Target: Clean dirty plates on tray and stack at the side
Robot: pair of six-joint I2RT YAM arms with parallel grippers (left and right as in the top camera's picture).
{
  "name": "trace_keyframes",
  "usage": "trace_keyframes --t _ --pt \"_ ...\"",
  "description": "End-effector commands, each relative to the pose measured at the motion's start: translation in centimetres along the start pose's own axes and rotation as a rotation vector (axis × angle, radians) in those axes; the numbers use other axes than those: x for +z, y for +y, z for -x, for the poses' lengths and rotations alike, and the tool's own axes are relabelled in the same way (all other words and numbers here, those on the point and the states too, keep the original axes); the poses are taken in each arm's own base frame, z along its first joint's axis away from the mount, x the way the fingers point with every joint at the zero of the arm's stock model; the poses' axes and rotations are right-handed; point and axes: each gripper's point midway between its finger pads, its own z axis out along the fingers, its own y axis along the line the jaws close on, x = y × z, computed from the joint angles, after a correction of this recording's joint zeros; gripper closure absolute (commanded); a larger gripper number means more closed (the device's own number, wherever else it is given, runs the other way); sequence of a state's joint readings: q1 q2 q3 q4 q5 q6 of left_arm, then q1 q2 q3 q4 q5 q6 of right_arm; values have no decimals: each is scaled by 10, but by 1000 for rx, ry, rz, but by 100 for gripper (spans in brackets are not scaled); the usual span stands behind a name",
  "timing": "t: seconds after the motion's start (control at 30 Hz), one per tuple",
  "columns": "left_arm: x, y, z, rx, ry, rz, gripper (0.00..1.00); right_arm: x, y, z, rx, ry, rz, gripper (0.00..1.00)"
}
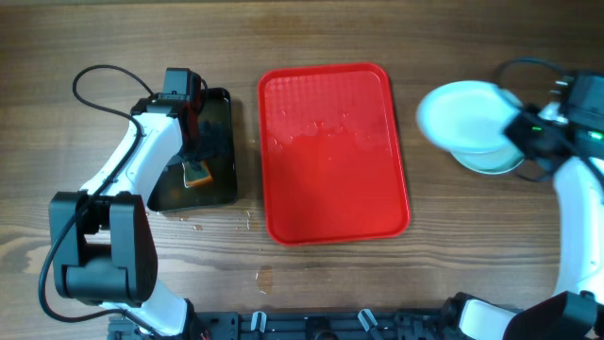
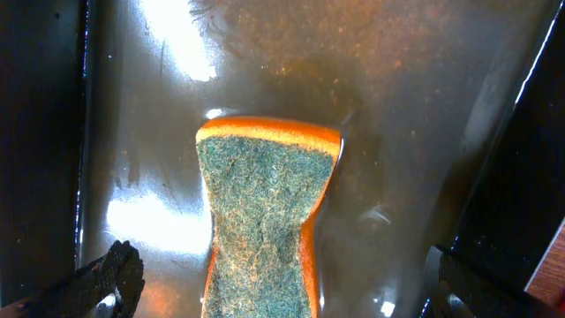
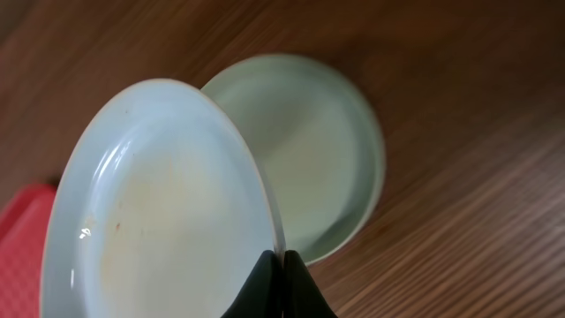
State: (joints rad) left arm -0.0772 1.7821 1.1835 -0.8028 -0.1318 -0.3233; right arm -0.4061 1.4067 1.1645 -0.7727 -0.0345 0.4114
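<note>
Next, my right gripper needs to carry the pale plate away from the red tray and down, levelling onto the stack (image 1: 489,153) (image 3: 297,157).
My right gripper (image 1: 519,125) (image 3: 283,265) is shut on the rim of a pale plate (image 1: 464,117) (image 3: 159,212) and holds it tilted above another pale plate (image 1: 495,162) (image 3: 318,150) on the table at the right. The red tray (image 1: 332,151) lies in the middle, wet, with no plate on it; its corner shows in the right wrist view (image 3: 22,230). My left gripper (image 1: 193,142) (image 2: 282,296) is open above an orange and green sponge (image 1: 197,173) (image 2: 265,221) lying in water.
A black tray (image 1: 222,118) (image 2: 397,106) with water holds the sponge at the left. Water drops lie on the wood in front of both trays (image 1: 236,222). A cable (image 1: 104,80) loops at the far left.
</note>
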Motion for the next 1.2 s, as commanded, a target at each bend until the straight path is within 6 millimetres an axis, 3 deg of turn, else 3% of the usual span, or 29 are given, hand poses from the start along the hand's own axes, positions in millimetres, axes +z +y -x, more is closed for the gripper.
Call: trace_keyframes --t 0.0,0.07,0.2,0.23,0.3,0.43,0.57,0.67,0.77,0.87,0.9,0.97,1.17 --pt "-3 1 1 -4 -10 -8 0 14 -34 15 126 6 -23 95" --pt "-3 1 1 -4 -10 -8 0 25 -50 16 176 24 -54 96" --pt "-3 1 1 -4 -10 -8 0 52 -63 9 198 84 -86 96" --pt "-3 1 1 -4 -10 -8 0 61 -64 5 199 108 -92 92" --pt "-3 1 1 -4 -10 -8 0 71 -62 -1 202 141 -77 66" --pt "-3 1 1 -4 -10 -8 0 61 -18 -3 115 183 178 52" --pt "-3 1 1 -4 -10 -8 0 22 16 -5 9 160 326 51" --pt "-3 1 1 -4 -10 -8 0 -28 45 -18 -135 113 405 50" --pt "-3 1 1 -4 -10 -8 0 -80 78 -47 -288 91 522 48" --pt "-3 1 1 -4 -10 -8 0 -128 99 -76 -401 56 614 46" --pt "-3 1 1 -4 -10 -8 0 -143 104 -85 -435 38 640 43" --pt "-3 1 1 -4 -10 -8 0 -170 109 -99 -484 -2 688 0" --pt "-3 1 1 -4 -10 -8 0 -220 102 -117 -392 -66 757 0"
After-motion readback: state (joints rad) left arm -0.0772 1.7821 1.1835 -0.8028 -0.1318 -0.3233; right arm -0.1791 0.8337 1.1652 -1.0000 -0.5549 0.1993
